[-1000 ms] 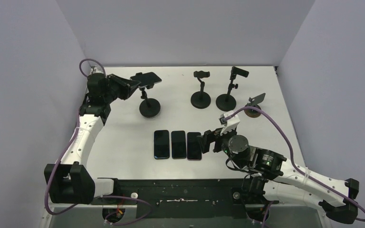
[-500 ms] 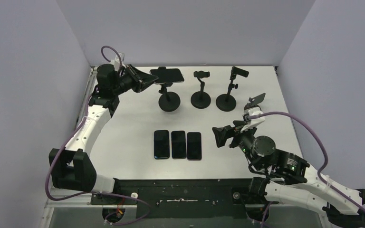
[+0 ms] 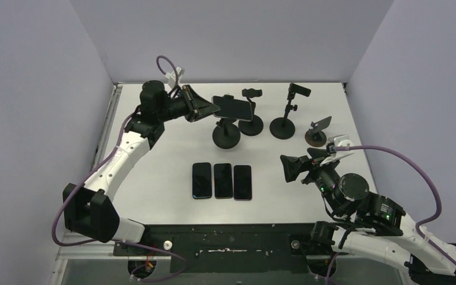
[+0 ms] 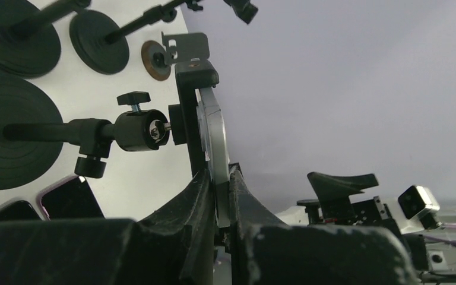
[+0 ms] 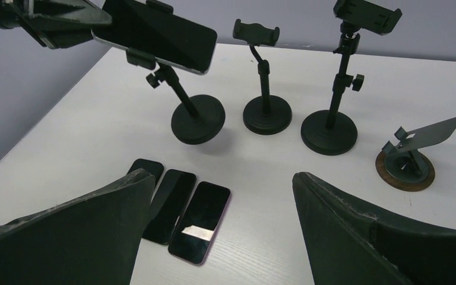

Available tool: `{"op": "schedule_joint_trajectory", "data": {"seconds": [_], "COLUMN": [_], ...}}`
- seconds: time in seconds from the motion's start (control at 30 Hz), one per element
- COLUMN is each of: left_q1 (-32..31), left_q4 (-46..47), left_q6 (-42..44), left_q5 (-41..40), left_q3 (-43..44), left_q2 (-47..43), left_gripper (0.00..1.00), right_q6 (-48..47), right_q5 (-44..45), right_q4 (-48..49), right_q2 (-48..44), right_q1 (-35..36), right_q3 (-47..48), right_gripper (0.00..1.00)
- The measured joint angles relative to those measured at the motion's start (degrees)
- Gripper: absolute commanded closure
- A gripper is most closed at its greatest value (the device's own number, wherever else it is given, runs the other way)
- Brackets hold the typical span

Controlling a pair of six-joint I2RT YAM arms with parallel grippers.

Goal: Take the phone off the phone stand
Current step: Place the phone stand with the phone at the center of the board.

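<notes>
My left gripper lowers, back and to the right in the top view, next to release, as bare tabletop beside the flat phones lies below it that way.
A dark phone (image 3: 235,108) sits sideways in the clamp of a black phone stand (image 3: 226,135) at the back middle of the table. My left gripper (image 3: 214,109) is shut on the phone's left end. The left wrist view shows the phone (image 4: 212,127) edge-on between my fingers (image 4: 197,196), with the stand's clamp (image 4: 191,101) still around it. In the right wrist view the phone (image 5: 157,34) and its stand (image 5: 198,123) are at the upper left. My right gripper (image 3: 286,168) hovers open and empty to the right of the flat phones.
Three phones (image 3: 222,180) lie side by side on the table's near middle. Two empty black stands (image 3: 251,124) (image 3: 283,127) stand right of the held one, very close to it. A small metal stand on a round base (image 3: 317,136) sits further right. Walls enclose the table.
My left arm has swung right, carrying the gripped phone and its stand next to the other stands. My right arm has pulled back rightward from the row of flat phones.
</notes>
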Motion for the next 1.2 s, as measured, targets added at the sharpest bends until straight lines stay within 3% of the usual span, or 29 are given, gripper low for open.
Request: {"op": "schedule_joint_trajectory", "data": {"seconds": [0.33, 0.63, 1.2], "left_q1": [-13.1, -18.9, -28.3], "left_q4": [-3.0, -3.7, -5.8], "left_q6": [3.1, 5.2, 4.9], "left_q5": [-1.9, -3.8, -5.2], "left_q3": [4.0, 8.4, 8.8], "left_q2": [2.1, 7.5, 12.6], "left_gripper": [1.00, 1.00, 1.00], "right_q6": [-1.9, -2.1, -3.3], "right_q5": [-1.9, -5.8, -7.8], "right_q4": [-1.2, -3.3, -4.4], "right_q2": [-0.7, -1.4, -1.6], "right_q1": [0.0, 0.0, 0.0], "right_q3": [4.7, 6.2, 7.2], "right_gripper": [0.10, 0.10, 0.09]}}
